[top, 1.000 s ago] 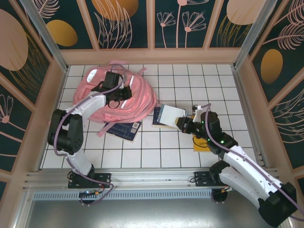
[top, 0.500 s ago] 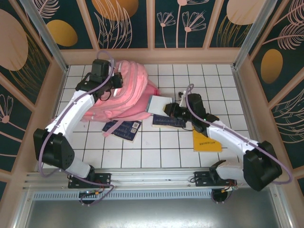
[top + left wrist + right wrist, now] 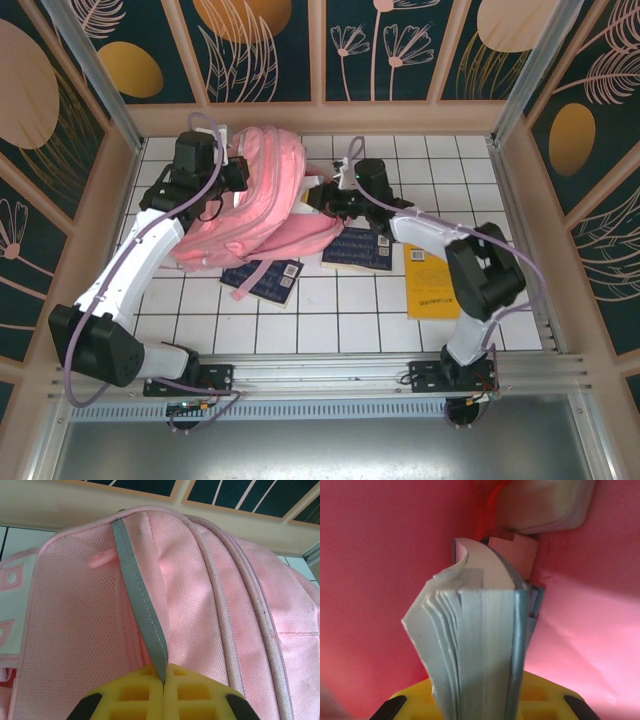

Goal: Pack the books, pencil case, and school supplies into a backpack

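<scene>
I need to lower my left gripper next and open it to let go of the backpack's grey piece between its fingers, because the teal book (image 3: 485, 645) stands inside the backpack's opening.
The pink backpack (image 3: 268, 198) lies at the back left, its mouth facing right. My left gripper (image 3: 222, 176) is shut on a grey strip (image 3: 142, 615) of the backpack (image 3: 210, 605), the yellow fingers (image 3: 195, 690) pinched together on it. My right gripper (image 3: 322, 196) reaches into the mouth, shut on the small teal book (image 3: 485, 645), which stands on edge with its pages fanning left. Pink lining surrounds it. The pale pencil case (image 3: 540, 505) lies deeper inside, above a pinkish block (image 3: 516, 555). Two navy books (image 3: 262, 280) (image 3: 360, 248) and the yellow book (image 3: 432, 282) lie on the tiles.
White tiled floor (image 3: 330, 320) inside wooden walls (image 3: 320, 117); the backpack sits close to the back wall. A pink strap (image 3: 250, 272) trails over the left navy book. My right arm (image 3: 430, 235) crosses above the other navy book.
My left gripper has raised the backpack's edge up and toward the back wall. My right arm has swung left, carrying the teal book from above the navy book into the backpack's mouth.
</scene>
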You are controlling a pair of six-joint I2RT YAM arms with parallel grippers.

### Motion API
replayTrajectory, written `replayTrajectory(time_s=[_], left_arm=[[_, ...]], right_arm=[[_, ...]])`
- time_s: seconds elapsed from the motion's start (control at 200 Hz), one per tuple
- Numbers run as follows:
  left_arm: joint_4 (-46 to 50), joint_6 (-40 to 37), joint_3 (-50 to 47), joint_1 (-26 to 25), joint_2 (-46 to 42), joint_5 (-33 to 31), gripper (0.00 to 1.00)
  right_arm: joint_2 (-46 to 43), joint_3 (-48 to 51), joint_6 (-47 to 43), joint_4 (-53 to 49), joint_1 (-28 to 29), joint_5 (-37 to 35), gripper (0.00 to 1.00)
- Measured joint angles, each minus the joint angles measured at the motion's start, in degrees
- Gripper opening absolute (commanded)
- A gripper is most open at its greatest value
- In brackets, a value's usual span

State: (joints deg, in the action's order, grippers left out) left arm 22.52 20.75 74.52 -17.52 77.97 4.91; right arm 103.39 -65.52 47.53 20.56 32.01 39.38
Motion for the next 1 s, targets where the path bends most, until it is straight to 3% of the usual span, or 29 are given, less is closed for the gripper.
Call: replayTrajectory(time_s=[0.155, 0.315, 0.36, 0.52, 0.591, 0.606, 0.621, 1.001], left_arm=[[-1.6, 0.0, -1.5, 0.0, -0.6, 0.7, 0.0], [-2.5, 0.0, -1.9, 0.0, -1.0, 1.0, 0.0], [-2.6, 0.0, -1.9, 0.0, -1.0, 0.9, 0.0], [-2.5, 0.0, -2.2, 0.3, -1.6, -0.9, 0.0], [-2.4, 0.0, -2.2, 0.5, -1.9, -1.7, 0.0], [-2.4, 0.0, -2.2, 0.5, -2.0, -1.8, 0.0], [-2.4, 0.0, -2.2, 0.5, -2.1, -2.0, 0.0], [-2.5, 0.8, -2.8, 0.5, -2.8, -4.0, 0.0]], right_arm=[[9.2, -6.9, 2.0, 2.0, 2.7, 3.7, 0.0], [18.6, -19.6, 2.0, -0.8, 9.6, 0.9, 0.05], [21.4, -23.7, 2.0, -2.0, 11.4, -0.9, 0.18], [29.1, -34.4, 2.5, -5.5, 15.7, -6.6, 0.78], [30.1, -36.0, 1.9, -7.1, 16.2, -8.9, 0.85], [30.1, -36.0, 1.6, -7.4, 16.3, -9.2, 0.95], [30.0, -36.0, 1.7, -7.6, 16.3, -9.8, 0.98], [16.3, -23.0, -6.4, -11.6, 14.3, -18.2, 0.99]])
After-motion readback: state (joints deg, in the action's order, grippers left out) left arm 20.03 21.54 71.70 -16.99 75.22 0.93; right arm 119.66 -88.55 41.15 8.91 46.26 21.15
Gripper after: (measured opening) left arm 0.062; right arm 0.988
